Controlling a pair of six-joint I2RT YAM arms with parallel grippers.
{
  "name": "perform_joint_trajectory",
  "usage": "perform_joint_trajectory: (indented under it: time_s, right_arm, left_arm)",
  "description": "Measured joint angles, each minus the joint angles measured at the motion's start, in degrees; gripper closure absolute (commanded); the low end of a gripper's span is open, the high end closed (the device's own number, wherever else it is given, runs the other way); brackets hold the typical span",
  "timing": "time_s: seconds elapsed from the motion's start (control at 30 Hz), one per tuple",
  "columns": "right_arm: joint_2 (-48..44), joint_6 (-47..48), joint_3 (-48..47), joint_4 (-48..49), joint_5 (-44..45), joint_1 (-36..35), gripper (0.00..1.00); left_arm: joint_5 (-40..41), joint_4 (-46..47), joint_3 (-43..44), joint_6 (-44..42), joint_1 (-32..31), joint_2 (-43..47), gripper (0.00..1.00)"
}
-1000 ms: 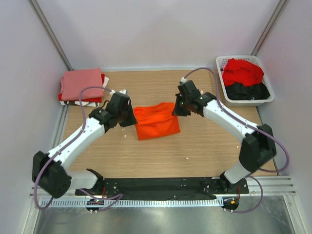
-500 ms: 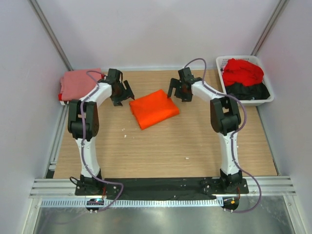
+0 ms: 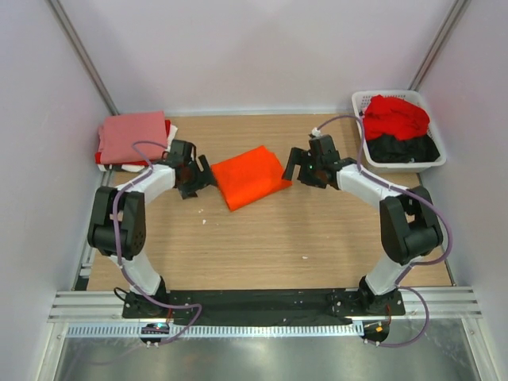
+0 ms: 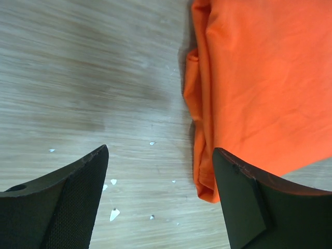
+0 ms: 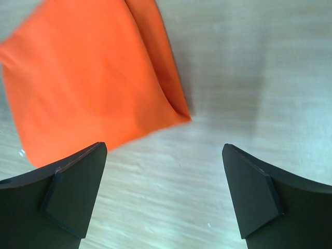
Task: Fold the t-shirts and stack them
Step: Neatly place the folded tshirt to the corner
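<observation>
My left gripper tilts and shifts toward the orange shirt next, its fingers straddling the layered side edge [image 3: 221,190] [image 4: 201,124], since they stand open, mostly over bare wood.
A bright orange t-shirt [image 3: 248,176] lies folded into a flat rectangle on the wooden table, also showing in the left wrist view [image 4: 254,88] and the right wrist view [image 5: 88,78]. My left gripper [image 3: 202,175] [image 4: 160,150] hangs open just off the shirt's left edge, holding nothing. On the other side my right gripper [image 3: 295,165] [image 5: 164,146] is wide open beside the right corner, over bare wood. A salmon-pink t-shirt [image 3: 131,135] tops a folded stack at the back left. Red [image 3: 394,115] and black [image 3: 409,148] t-shirts lie crumpled in the basket.
The white slatted basket [image 3: 359,121] stands at the back right corner. Small white specks [image 4: 114,212] are scattered on the wood near the left fingers. Walls close in the table on three sides.
A second ago both grippers were shut on the orange shirt's side edges. They have opened and let go; the shirt now lies flat and folded, and both grippers sit just outside it.
</observation>
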State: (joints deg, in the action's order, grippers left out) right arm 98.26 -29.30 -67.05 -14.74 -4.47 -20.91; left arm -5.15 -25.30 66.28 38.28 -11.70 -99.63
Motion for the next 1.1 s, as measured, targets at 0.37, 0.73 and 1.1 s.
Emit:
perform_joint_trajectory:
  time_s: [0.37,0.73,1.1]
  right_arm:
    - [-21.4,-1.2,24.0,2.7,-4.3,-0.1,0.0]
    - [-41.0,-3.4,38.1,0.3,-9.8,-0.9,0.0]
    - [-43.6,-3.4,39.6,-1.2,-11.8,-0.9,0.0]
  left_arm:
    - [-9.1,23.3,-7.8,7.6,0.1,-4.4,0.23]
    - [-11.8,39.5,-11.7,14.3,0.1,-8.0,0.48]
    - [-13.7,40.0,-7.7,14.1,0.1,-13.4,1.0]
